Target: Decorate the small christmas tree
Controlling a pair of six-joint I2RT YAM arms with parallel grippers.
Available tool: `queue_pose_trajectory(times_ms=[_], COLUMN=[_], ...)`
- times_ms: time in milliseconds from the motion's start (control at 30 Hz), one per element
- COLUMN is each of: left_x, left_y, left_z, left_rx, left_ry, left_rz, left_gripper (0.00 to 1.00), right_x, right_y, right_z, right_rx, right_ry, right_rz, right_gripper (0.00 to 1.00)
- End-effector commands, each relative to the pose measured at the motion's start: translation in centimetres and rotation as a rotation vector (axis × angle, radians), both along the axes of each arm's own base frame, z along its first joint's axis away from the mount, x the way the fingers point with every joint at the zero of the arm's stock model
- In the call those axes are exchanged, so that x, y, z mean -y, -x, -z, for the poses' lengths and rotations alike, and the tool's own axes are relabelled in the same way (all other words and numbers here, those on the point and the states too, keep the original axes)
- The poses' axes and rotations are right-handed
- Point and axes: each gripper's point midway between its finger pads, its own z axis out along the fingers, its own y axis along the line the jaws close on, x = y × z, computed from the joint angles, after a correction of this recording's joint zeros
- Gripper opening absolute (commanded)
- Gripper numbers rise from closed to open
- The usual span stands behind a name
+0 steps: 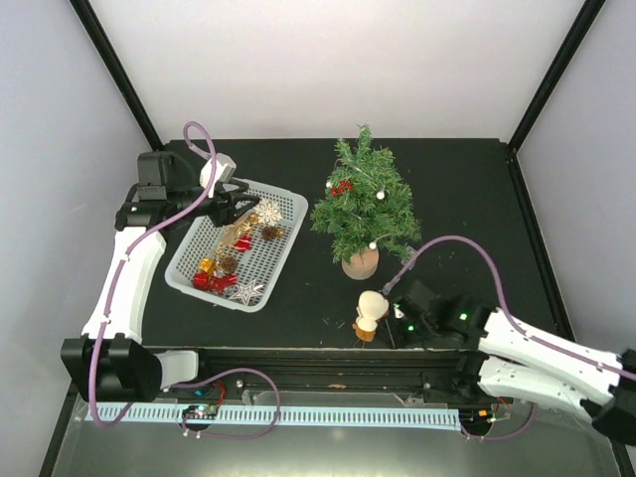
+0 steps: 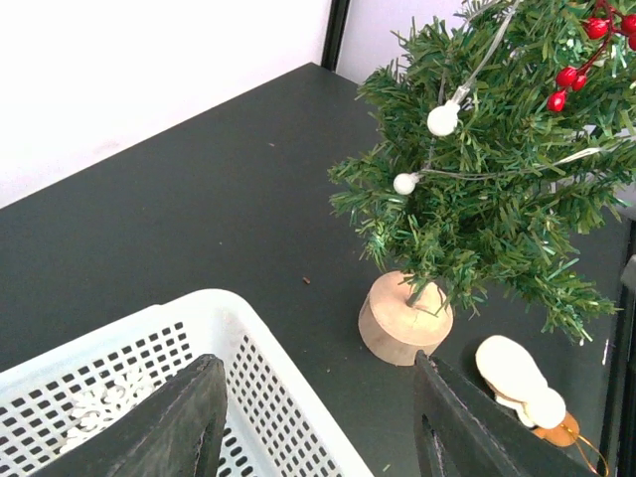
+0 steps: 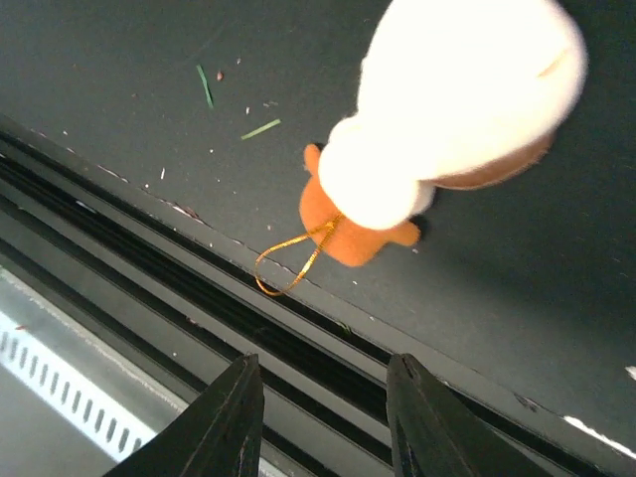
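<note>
I will next bring my right gripper down onto the narrow part of the white and orange ornament [image 1: 370, 310], which is below its big white part.
The small christmas tree [image 1: 363, 204] stands upright on its tan wooden base [image 1: 360, 263] at the table's middle; it carries red berries [image 1: 342, 186] and a string of white beads. My left gripper [image 1: 238, 206] hovers open and empty over the far end of the white basket [image 1: 283, 204]. In the left wrist view its open jaws [image 2: 320, 366] frame the basket rim [image 2: 278, 348], with the tree [image 2: 497, 169] beyond. A white and orange ornament [image 1: 370, 310] with a gold loop [image 3: 293, 263] lies near the front edge. My right gripper [image 3: 323, 363] is open beside it, holding nothing.
The basket holds several ornaments: red ones [image 1: 214, 282], gold ones, pine cones and white snowflakes [image 1: 268, 211]. Black rails [image 3: 199, 308] run along the table's front edge, right under the right gripper. Loose green needles [image 3: 260, 129] lie on the dark table.
</note>
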Motion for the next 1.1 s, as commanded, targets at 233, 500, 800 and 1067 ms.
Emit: queue_pose_trajectory(times_ms=[233,500,800,1067], left_x=[-0.1,0.0,-0.1,0.1], left_y=[1.5,1.7,2.1,3.5], left_z=[0.4,0.5,0.8,0.8], left_rx=[0.032,0.028,0.033,0.064], left_ry=[-0.042,-0.03,-0.044,-0.073], left_rz=[-0.024,-0.031,-0.027,0.008], left_gripper=[0.53,0.53,0.53,0.53], right_x=[-2.9,-3.0,-4.3,-4.0], right_y=[-2.5,-4.2,-3.5,-3.2], right_z=[3.4,5.1,8.3,8.2], right_rx=[0.122,0.139,0.06,0.049], right_ry=[0.121,0.193,0.232,0.201], right_rz=[0.074,0.166,0.091,0.078], right_gripper=[0.37,0.39,0.36,0.01])
